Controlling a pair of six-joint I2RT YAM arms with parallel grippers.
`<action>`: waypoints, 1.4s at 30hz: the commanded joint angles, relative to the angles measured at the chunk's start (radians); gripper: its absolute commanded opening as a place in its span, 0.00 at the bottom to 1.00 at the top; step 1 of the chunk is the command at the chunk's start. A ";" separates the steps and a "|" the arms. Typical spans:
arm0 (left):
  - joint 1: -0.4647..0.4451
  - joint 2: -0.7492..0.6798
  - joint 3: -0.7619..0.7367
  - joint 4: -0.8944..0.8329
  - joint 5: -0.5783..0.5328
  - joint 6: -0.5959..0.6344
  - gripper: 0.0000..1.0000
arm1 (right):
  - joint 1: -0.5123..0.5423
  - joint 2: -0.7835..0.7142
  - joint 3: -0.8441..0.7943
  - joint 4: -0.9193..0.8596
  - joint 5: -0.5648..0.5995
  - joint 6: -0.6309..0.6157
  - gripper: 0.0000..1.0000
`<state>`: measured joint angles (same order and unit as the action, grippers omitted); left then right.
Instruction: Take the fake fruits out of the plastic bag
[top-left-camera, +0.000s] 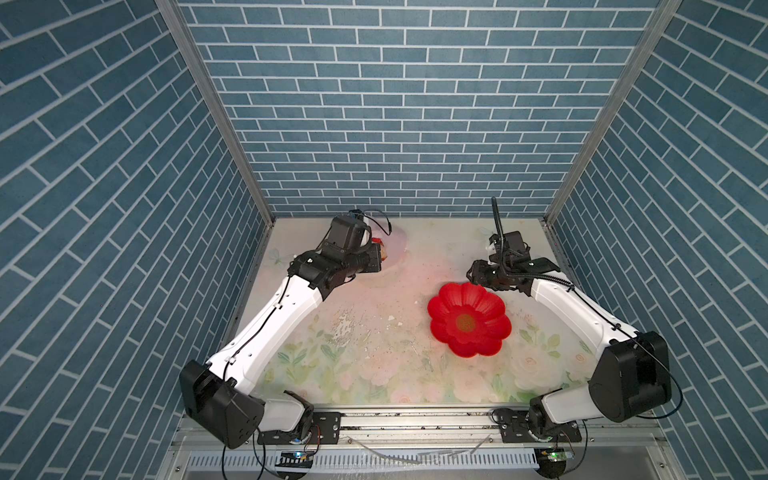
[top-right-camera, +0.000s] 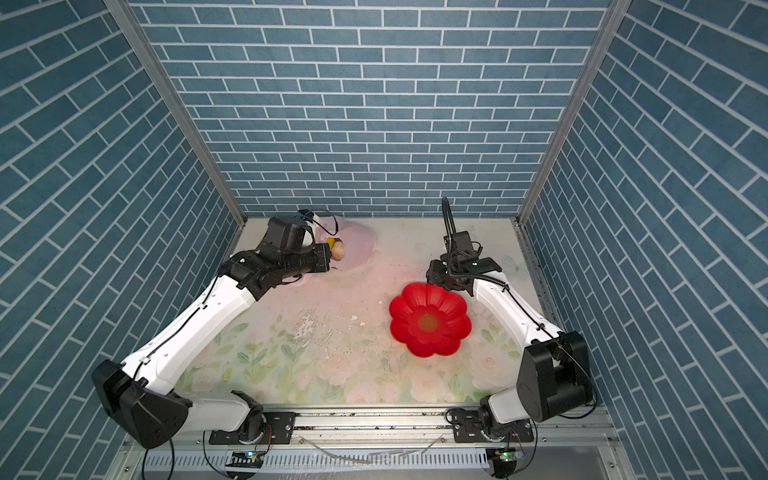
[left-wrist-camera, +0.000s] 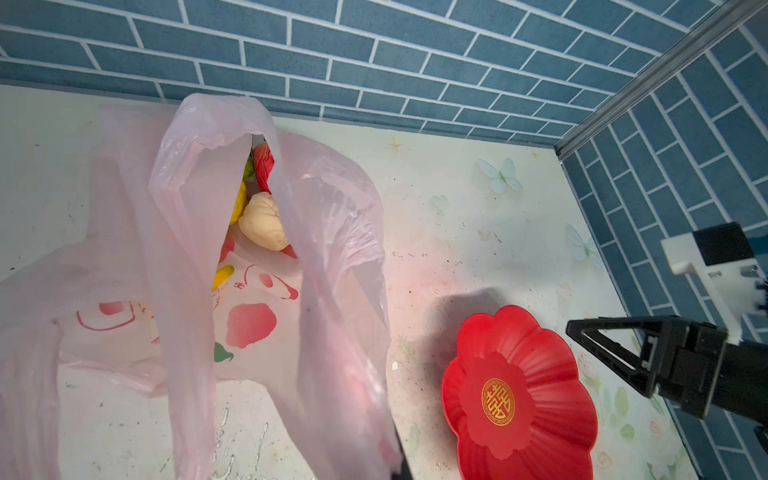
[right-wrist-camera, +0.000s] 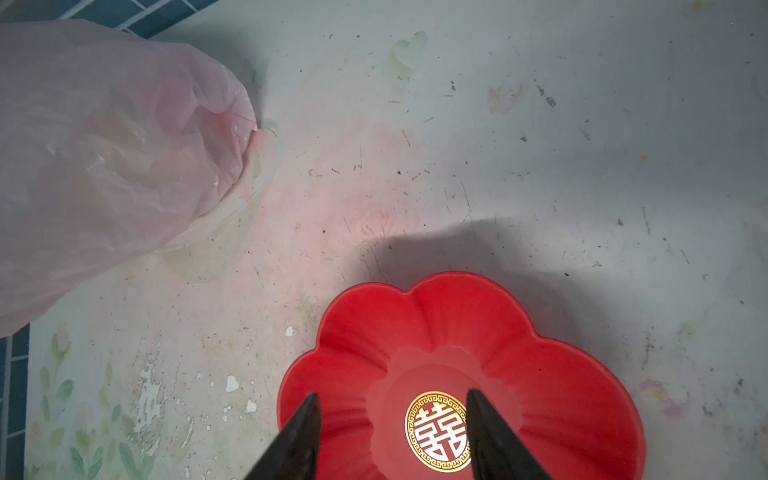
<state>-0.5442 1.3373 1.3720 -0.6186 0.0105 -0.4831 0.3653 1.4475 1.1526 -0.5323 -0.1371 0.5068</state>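
My left gripper draws back toward my base next, releasing the fold over the bare tabletop, as the fake fruits still lie deep inside the bag (left-wrist-camera: 332, 232).
The pale-pink plastic bag (left-wrist-camera: 332, 232) lies at the back left of the table, and part of it (top-right-camera: 359, 245) shows in both top views beyond the left wrist. My left gripper (left-wrist-camera: 397, 463) is shut on a fold of the bag's mouth and holds it raised. Through the opening I see fake fruits: a cream lumpy one (left-wrist-camera: 264, 222), a red one (left-wrist-camera: 264, 164), a yellow piece (left-wrist-camera: 237, 203), a bit of green (left-wrist-camera: 248, 168) and a banana tip (left-wrist-camera: 222, 276). My right gripper (right-wrist-camera: 395, 415) hangs open and empty over the red dish (right-wrist-camera: 415, 316).
The red flower-shaped dish (top-left-camera: 446, 301) sits right of the table's middle, with nothing in it. Blue brick walls close the back and both sides. The right arm (top-left-camera: 561, 307) reaches in from the front right, the left arm (top-left-camera: 270, 320) from the front left.
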 joint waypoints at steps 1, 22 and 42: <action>-0.077 -0.036 -0.036 -0.020 -0.102 -0.083 0.00 | -0.002 -0.037 -0.018 0.025 -0.030 -0.047 0.57; -0.365 -0.157 -0.056 -0.398 -0.437 -0.128 0.55 | -0.005 0.077 0.090 0.044 -0.132 -0.085 0.57; -0.037 -0.100 -0.177 -0.276 0.056 0.285 0.69 | 0.017 0.164 0.260 -0.075 0.044 -0.002 0.56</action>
<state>-0.6037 1.1900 1.1904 -0.9569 -0.0750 -0.2924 0.3763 1.6184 1.4128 -0.5804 -0.1505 0.4675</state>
